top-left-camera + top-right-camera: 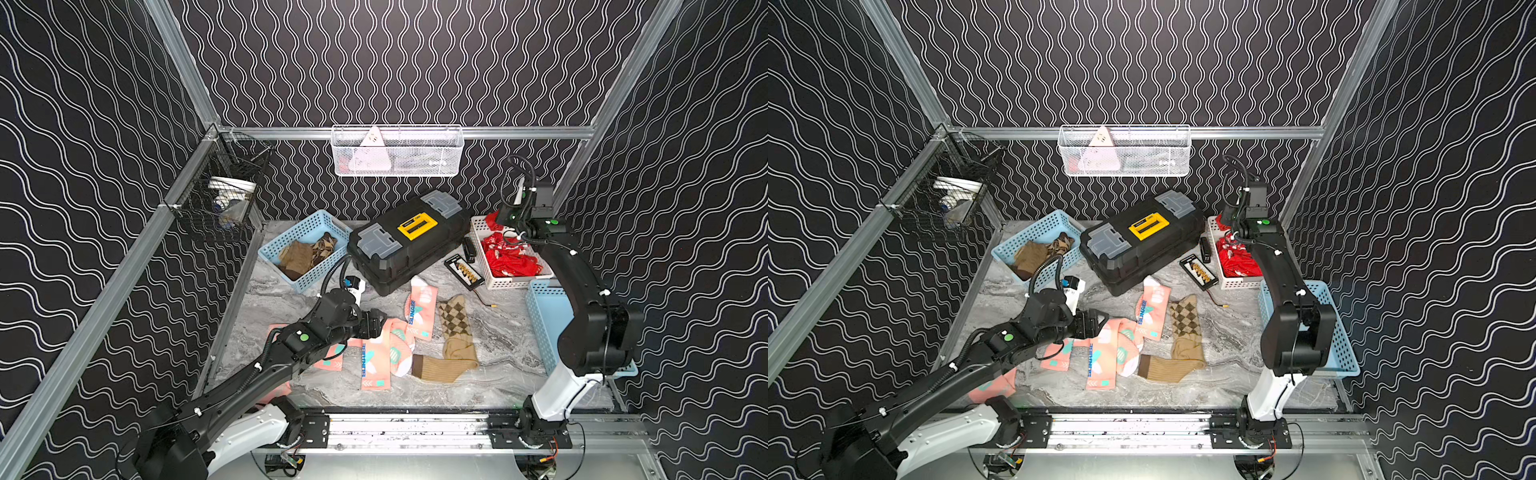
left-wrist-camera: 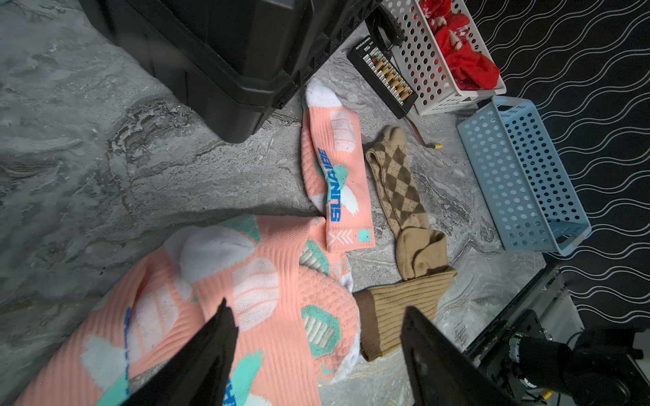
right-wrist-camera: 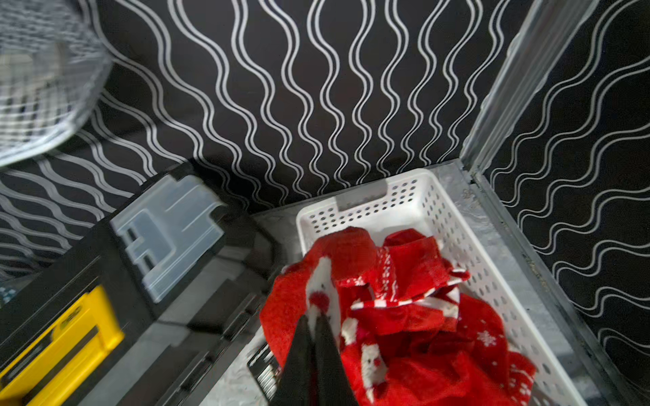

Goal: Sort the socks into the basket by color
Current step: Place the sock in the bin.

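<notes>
The right gripper lowers the Santa sock onto the socks of its color next and releases it, since that red heap in the white basket lies below the gripper.
Several salmon-pink socks (image 1: 378, 353) with teal marks lie piled on the marble table (image 1: 507, 332). My left gripper (image 2: 316, 305) hovers open just above the pile (image 2: 267, 281), touching nothing. Another pink sock (image 1: 422, 309) lies beside a tan sock with an argyle foot (image 1: 457, 328) and a ribbed leg (image 1: 444, 368). One more pink sock (image 1: 994, 386) shows under the left arm. My right gripper (image 3: 311, 316) is shut on a red Santa sock (image 3: 323, 281) over the white basket (image 3: 404, 197), which holds red socks (image 1: 513, 259). The back-left blue basket (image 1: 307, 226) holds brown socks (image 1: 307, 255).
A black toolbox (image 1: 409, 241) stands between the two back baskets. A black connector board (image 1: 463, 270) lies beside the white basket. A second blue basket (image 2: 520, 175) sits at the right edge, partly behind the right arm. Wire baskets (image 1: 397, 151) hang on the walls.
</notes>
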Controlling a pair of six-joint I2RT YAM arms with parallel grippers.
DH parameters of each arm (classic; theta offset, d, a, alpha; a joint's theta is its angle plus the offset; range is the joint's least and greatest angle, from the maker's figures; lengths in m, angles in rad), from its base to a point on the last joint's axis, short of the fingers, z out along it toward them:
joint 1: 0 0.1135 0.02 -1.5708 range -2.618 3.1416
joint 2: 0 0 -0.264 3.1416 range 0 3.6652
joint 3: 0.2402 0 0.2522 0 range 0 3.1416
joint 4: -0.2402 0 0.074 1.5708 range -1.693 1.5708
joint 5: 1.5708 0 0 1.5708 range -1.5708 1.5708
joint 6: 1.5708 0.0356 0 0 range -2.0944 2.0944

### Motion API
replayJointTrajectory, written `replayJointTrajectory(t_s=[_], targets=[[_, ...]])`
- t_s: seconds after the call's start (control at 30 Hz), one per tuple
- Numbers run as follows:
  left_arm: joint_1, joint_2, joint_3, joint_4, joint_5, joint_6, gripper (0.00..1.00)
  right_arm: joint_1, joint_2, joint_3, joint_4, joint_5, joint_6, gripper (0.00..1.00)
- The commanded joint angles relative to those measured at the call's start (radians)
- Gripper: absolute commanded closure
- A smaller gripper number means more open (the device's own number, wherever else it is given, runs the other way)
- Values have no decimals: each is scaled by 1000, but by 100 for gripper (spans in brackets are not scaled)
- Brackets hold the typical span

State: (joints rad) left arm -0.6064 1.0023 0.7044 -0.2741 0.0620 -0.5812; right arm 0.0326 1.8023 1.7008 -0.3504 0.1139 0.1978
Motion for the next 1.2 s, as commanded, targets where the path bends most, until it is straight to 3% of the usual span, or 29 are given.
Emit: replayJointTrajectory(t_s=[0.0,0.4,0.67,0.77,0.9,1.0,1.1,1.17], targets=[[0,0,10,-10,-14,1,22,-26,58,20,29,4,-6,100],[0,30,41,-38,-25,20,22,-78,329,-47,23,-62,87,100],[0,33,30,-39,-25,14,22,-79,326,-52,-11,-69,107,99],[0,37,32,-35,-19,12,22,-79,292,-52,-23,-73,109,86],[-1,42,36,-31,-14,18,22,-77,241,-49,-48,-75,110,51],[-2,44,38,-29,-9,21,22,-76,186,-57,-62,-79,118,33],[-7,52,37,-27,-7,21,22,-69,136,-72,-76,-88,130,17],[-13,61,37,-31,-10,20,22,-51,99,-89,-84,-89,132,15]])
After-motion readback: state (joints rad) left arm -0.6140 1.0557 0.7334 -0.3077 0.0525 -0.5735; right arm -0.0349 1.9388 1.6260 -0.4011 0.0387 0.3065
